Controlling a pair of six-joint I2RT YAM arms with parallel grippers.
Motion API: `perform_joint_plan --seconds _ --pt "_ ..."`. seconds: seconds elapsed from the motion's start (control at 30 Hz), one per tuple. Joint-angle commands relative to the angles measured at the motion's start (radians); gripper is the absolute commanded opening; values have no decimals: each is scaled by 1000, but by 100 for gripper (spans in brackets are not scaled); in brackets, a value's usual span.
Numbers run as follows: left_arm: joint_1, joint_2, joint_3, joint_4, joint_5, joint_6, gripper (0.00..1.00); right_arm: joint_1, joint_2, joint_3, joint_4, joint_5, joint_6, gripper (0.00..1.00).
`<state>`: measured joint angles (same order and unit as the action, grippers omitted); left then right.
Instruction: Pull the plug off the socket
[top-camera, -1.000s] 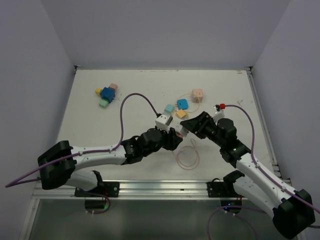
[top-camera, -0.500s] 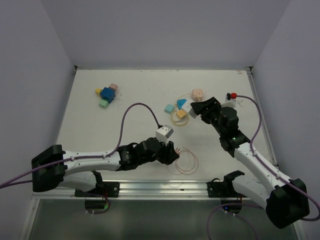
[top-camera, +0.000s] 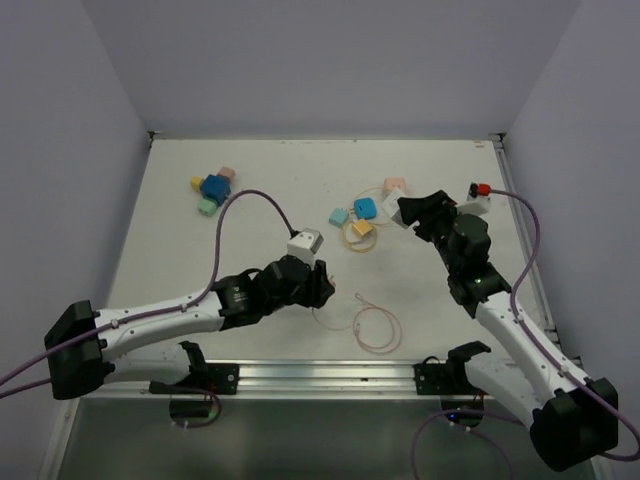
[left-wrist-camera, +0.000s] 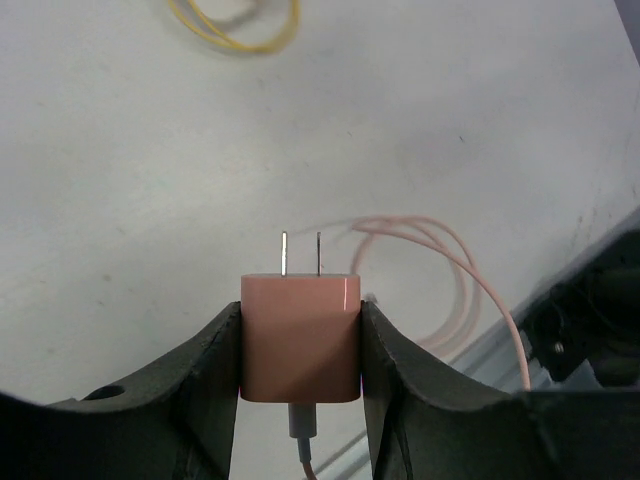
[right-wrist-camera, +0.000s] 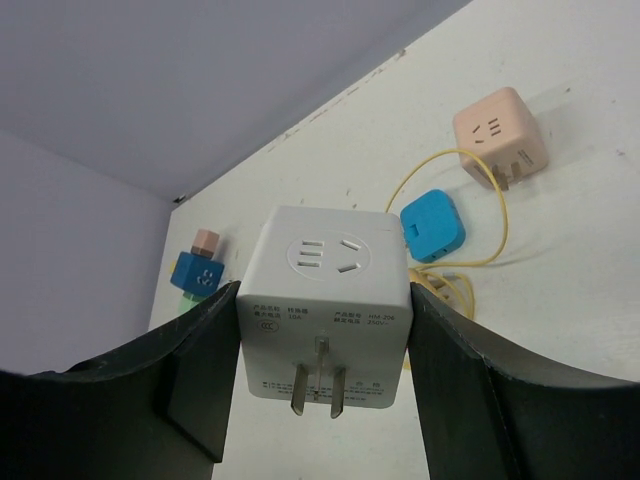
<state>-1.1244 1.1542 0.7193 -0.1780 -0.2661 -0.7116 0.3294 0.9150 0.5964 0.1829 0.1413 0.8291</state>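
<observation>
Next, my left gripper lifts and moves outward, then lowers the pink plug onto the teal adapter beside the blue one, where the adapters lie grouped.
The plug (left-wrist-camera: 300, 335) is a pink adapter block with two bare metal prongs pointing away and a pink cable (left-wrist-camera: 455, 290) trailing from its rear. My left gripper (left-wrist-camera: 300, 308) is shut on its sides, well above the tabletop, at the near centre-left (top-camera: 315, 285). The socket (right-wrist-camera: 325, 300) is a white cube with holes on its top face and its own prongs underneath. My right gripper (right-wrist-camera: 323, 290) is shut on it, held off the table at the right rear (top-camera: 408, 210). Plug and socket are well apart.
The pink cable loops on the table (top-camera: 375, 328). Behind it lie a yellow adapter with its coiled cable (top-camera: 361, 228), a blue adapter (top-camera: 365, 208), a teal one (top-camera: 339, 216) and a pink cube socket (top-camera: 393, 185). A blue cube cluster (top-camera: 213, 188) sits at the back left.
The grippers were together a second ago with plug and socket joined. They have since separated: the left arm drew the plug leftward, the right carried the socket back and to the right.
</observation>
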Motion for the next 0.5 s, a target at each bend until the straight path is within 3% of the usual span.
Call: perform_joint_plan --seconds 0.0,0.13,0.27,0.47 --pt "151 -27 118 -75 -58 82 0 -9 -99 48 -43 35 -88 0" --pt "319 44 270 -74 -32 185 0 -12 -201 20 -149 64 -108 0" --pt "474 220 565 -100 11 250 0 -12 -292 -13 -203 96 -125 0" --pt "523 503 1073 -189 37 310 0 -13 -315 -9 -244 90 -143 0"
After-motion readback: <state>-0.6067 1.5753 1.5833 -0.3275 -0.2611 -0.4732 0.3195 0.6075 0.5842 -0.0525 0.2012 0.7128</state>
